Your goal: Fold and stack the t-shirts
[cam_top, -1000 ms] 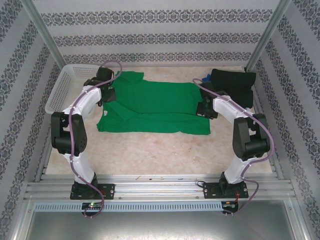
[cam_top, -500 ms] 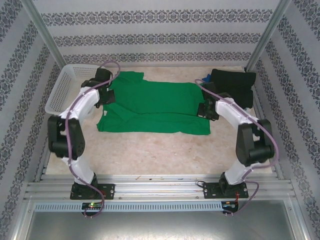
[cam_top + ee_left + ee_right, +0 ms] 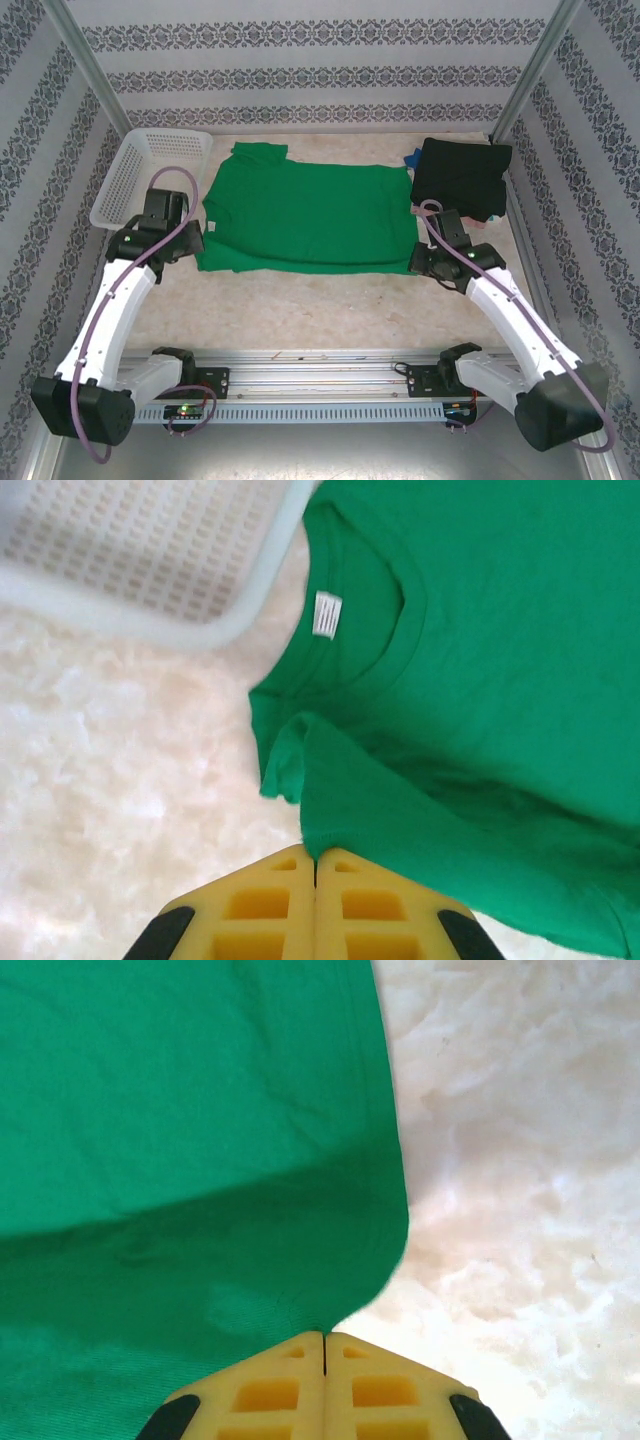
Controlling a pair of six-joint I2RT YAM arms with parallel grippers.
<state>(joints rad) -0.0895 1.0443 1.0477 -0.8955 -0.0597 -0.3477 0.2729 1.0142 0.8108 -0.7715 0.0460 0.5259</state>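
The shirt's body lies flat outward of the shirt's held corner. My right gripper needs to carry the green hem outward over the shirt's body [image 3: 399, 238] [image 3: 315, 1150] and release the hem there.
A bright green t-shirt [image 3: 300, 215] lies spread across the middle of the table, its collar and white label [image 3: 327, 614] toward the left. My left gripper [image 3: 196, 241] is shut on the shirt's near left edge, and the fabric runs into the seam between the yellow fingers [image 3: 270, 905]. At the near right corner my right gripper [image 3: 416, 262] is likewise shut on the green cloth [image 3: 200, 1160], which tapers down to its closed tips [image 3: 325, 1336]. A folded black t-shirt [image 3: 460, 172] lies at the back right, with a bit of blue fabric [image 3: 411, 158] beside it.
A white lattice basket [image 3: 125, 175] stands at the back left, close to the shirt's collar. Patterned walls and metal posts enclose the table. Bare pale tabletop [image 3: 300, 300] runs between the shirt and the arm bases.
Both grippers have drawn back from the far side toward the near edge, carrying the green fabric with them. The shirt is no wider now, and its near edge is held up off the table.
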